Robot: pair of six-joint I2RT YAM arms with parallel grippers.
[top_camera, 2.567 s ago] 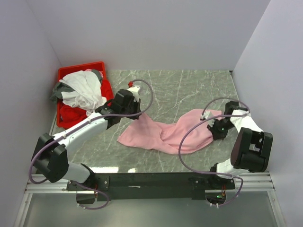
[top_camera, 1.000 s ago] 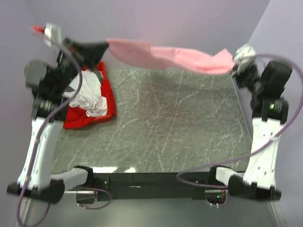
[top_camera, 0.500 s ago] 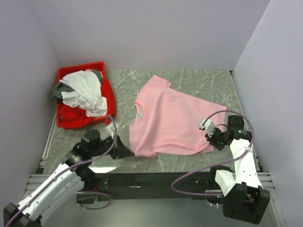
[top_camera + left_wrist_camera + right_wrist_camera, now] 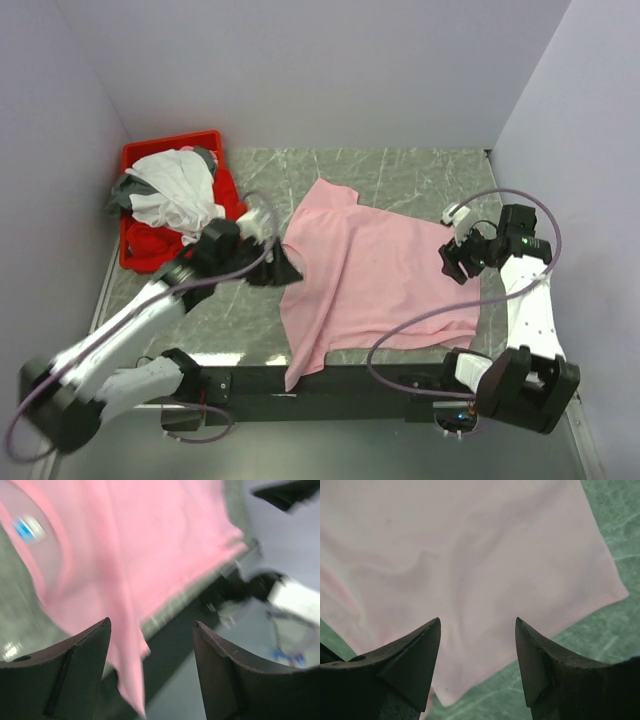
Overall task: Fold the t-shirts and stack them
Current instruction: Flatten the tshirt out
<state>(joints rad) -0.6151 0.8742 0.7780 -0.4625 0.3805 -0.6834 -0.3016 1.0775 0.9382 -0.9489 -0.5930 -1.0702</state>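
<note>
The far sleeve's outer corner [image 4: 321, 184] lies uncovered on the marble. Next, my left gripper will move and turn outward from the t-shirt's neck, then go down to that corner.
The light pink t-shirt [image 4: 380, 270] lies spread flat on the marble table, and its near left corner hangs over the front edge. My left gripper [image 4: 284, 270] hovers open at the shirt's left edge by the neck. In the left wrist view the blue neck label [image 4: 27, 527] shows on the pink cloth [image 4: 150, 540], and nothing is between the open left gripper [image 4: 150, 627] fingers. My right gripper [image 4: 452, 262] is open above the shirt's right edge. In the right wrist view the right gripper [image 4: 477, 625] stands empty above pink fabric [image 4: 470, 540].
A red plastic bin [image 4: 170, 143] stands at the back left with white [image 4: 180, 190], grey [image 4: 120, 190] and red [image 4: 150, 242] t-shirts heaped in it. Grey walls close in the left, back and right. The black base rail [image 4: 330, 382] runs along the front edge.
Both grippers went from shut on the pink t-shirt to open and let it go. Both arms drew back from the front edge. The shirt's near corner now hangs over that edge.
</note>
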